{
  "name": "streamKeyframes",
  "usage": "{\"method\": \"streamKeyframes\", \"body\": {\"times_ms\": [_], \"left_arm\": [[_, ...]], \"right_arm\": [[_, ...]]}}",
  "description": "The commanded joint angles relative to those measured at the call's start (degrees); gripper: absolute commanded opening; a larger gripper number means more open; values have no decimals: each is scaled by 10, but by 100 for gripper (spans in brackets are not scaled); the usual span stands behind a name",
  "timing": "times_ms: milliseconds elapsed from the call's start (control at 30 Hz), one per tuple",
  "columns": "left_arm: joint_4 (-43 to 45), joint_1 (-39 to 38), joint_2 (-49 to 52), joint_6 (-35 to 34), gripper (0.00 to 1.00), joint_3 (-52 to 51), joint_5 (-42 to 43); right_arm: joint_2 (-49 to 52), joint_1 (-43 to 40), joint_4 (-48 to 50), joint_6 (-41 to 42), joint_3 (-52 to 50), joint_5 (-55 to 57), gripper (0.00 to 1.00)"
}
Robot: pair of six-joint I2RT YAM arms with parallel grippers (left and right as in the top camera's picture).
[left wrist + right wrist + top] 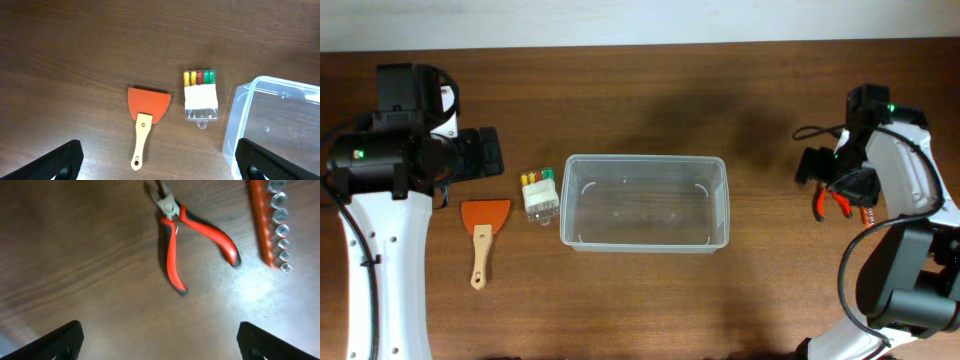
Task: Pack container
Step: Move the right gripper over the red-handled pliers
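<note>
I should next lower my right gripper onto the pliers' red handle nearer the container, which is below, because the spread handles leave room for a finger between them.
The large clear container (645,203) stands empty at the table's middle; its corner shows in the left wrist view (270,125). An orange scraper with a wooden handle (483,235) (145,120) lies left of it. A small clear box of yellow, green and red pieces (538,193) (201,97) lies between scraper and container. Red-handled pliers (833,203) (187,235) and an orange rail of sockets (272,222) lie at the right. My left gripper (157,167) is open just behind the scraper's orange blade. My right gripper (160,345) is open, just short of the pliers.
Both arms stand at the table's sides, the left arm (380,190) over the front left, the right arm (905,200) by the right edge. Bare wood lies in front of and behind the container.
</note>
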Motion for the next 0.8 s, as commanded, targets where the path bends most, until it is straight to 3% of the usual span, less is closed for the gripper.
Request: {"method": "streamKeyframes", "body": {"times_ms": [0,267,767], "left_arm": [[-2,2,-5,9,99,4,2],[-17,2,-5,9,99,4,2],[-28,2,-5,9,99,4,2]], "right_arm": [[0,-2,40,3,-50,-8,99],[7,-3,145,-28,-125,-34,99],[82,-3,189,-47,-125,-34,99]]}}
